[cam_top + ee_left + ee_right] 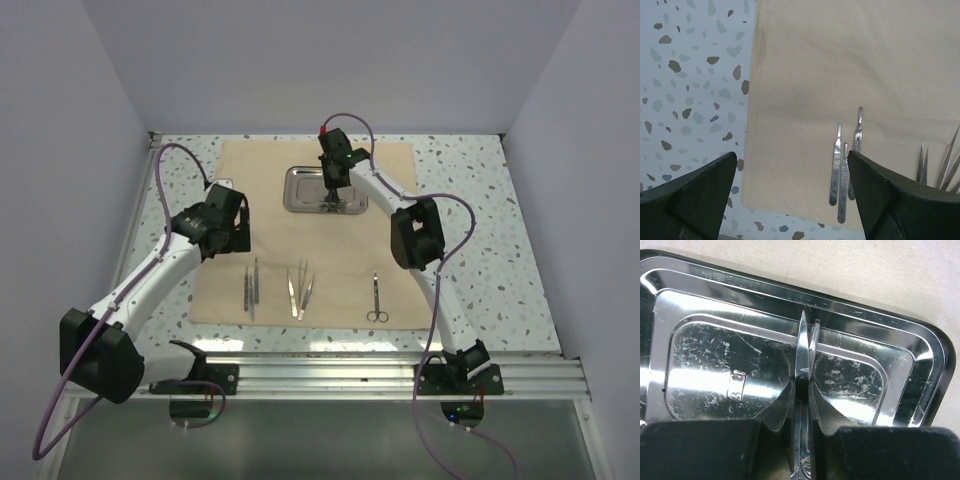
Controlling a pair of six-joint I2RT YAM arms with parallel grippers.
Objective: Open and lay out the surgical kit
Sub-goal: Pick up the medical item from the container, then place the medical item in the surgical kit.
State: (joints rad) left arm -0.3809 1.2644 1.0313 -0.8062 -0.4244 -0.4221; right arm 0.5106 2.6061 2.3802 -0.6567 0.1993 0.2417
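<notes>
My right gripper should first lift off the tray, then move back and down to get next to the other scissors, where the near cloth lies bare [346,296].
The beige-tan cloth wrap [320,235] lies open and flat on the table. The shiny steel tray [295,190] stands on its far part. My right gripper [333,195] hangs over the tray [705,350], shut [805,390] on silver scissors [804,347], blades pointing away. On the near cloth lie three thin flat silver handles [250,288], tweezers [300,290] and another pair of scissors [376,298]. My left gripper [228,225] is open and empty [791,155] above the cloth's left part [840,60], with the handles [842,170] just inside its right finger and the tweezer tips [927,165] at far right.
The speckled table top [480,220] surrounds the cloth, with walls at the left, the back and the right. A metal rail [400,375] runs along the near edge by the arm bases. The cloth's left edge and near-left corner [747,200] show in the left wrist view.
</notes>
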